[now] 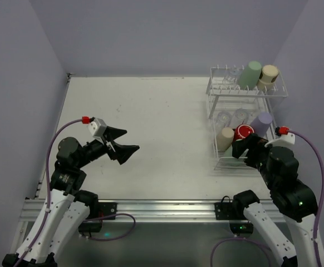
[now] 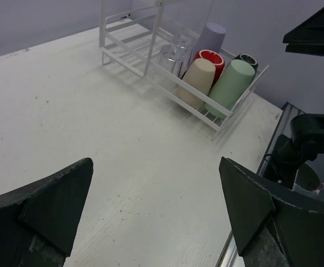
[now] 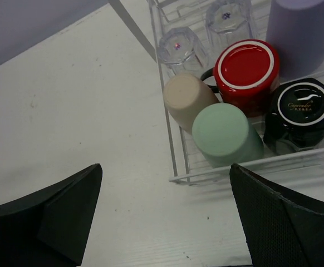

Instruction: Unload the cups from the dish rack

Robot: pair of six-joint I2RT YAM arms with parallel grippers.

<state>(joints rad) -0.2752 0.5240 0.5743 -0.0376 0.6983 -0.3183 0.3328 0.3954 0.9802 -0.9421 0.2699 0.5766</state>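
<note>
My right gripper needs to move down and to the right in its wrist view next, with its fingers on both sides of the lower green tumbler's uncovered base [image 1: 229, 154] [image 3: 221, 130], because the base is there.
The two-tier wire dish rack [image 1: 248, 93] stands at the right. Its upper tier holds a green tumbler [image 1: 250, 73], a beige tumbler [image 1: 268, 76] and clear glasses [image 1: 232, 74]. In the right wrist view the lower tier holds a beige tumbler [image 3: 187, 100], a green tumbler [image 3: 226, 133], a red mug [image 3: 245, 69], a black mug [image 3: 301, 111], a lavender tumbler [image 3: 301, 28] and clear glasses [image 3: 178, 47]. My right gripper [image 3: 165, 167] is open and empty, above the rack's near left corner. My left gripper [image 1: 132, 139] is open and empty over the table, well left of the rack.
Grey walls close in the table on the left, back and right. The metal rail [image 1: 162, 208] with the arm bases runs along the near edge. The rack also shows in the left wrist view [image 2: 123, 58], far ahead of the left fingers [image 2: 56, 194].
</note>
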